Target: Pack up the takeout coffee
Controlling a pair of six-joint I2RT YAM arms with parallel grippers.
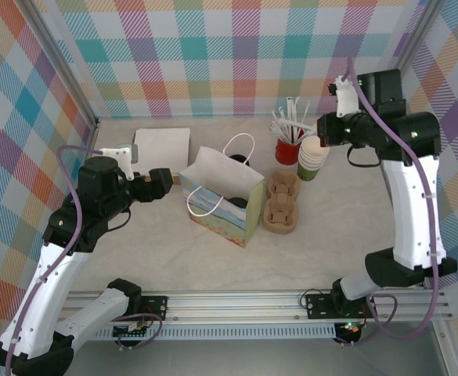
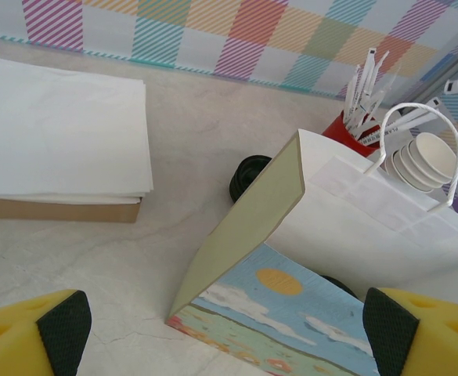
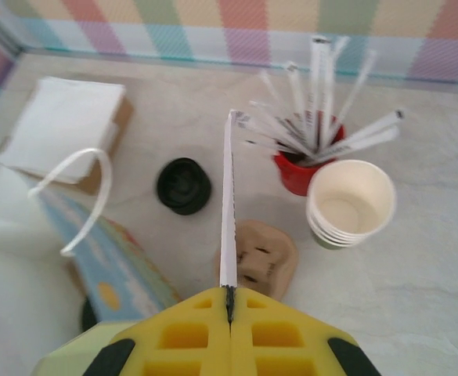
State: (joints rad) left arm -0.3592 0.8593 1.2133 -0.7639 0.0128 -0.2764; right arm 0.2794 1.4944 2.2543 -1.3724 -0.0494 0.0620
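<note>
The straw goes across past the carrier (image 3: 260, 254) next in my right gripper, which turns over the open top of the painted bag and releases it, since the bag stands open.
My right gripper (image 3: 229, 301) is shut on a thin white wrapped straw (image 3: 229, 204), held high over the brown pulp carrier (image 3: 260, 254). It hangs beside the cup stack (image 1: 313, 154). My left gripper (image 2: 227, 325) is open, with its pads empty and clear of the painted paper bag (image 2: 369, 211). It stands left of the bag (image 1: 225, 196). A dark round top (image 1: 236, 205) shows down inside the bag; I cannot tell whether it is the takeout coffee. A loose black lid (image 3: 183, 186) lies on the table behind the bag.
Olive-green paper cups (image 3: 351, 202), cream inside, are stacked without lids next to the red cup of white straws (image 3: 299, 168). A pile of white napkins (image 1: 163, 145) lies at the back left. The carrier (image 1: 282, 202) sits right of the bag. Checked walls close in the table.
</note>
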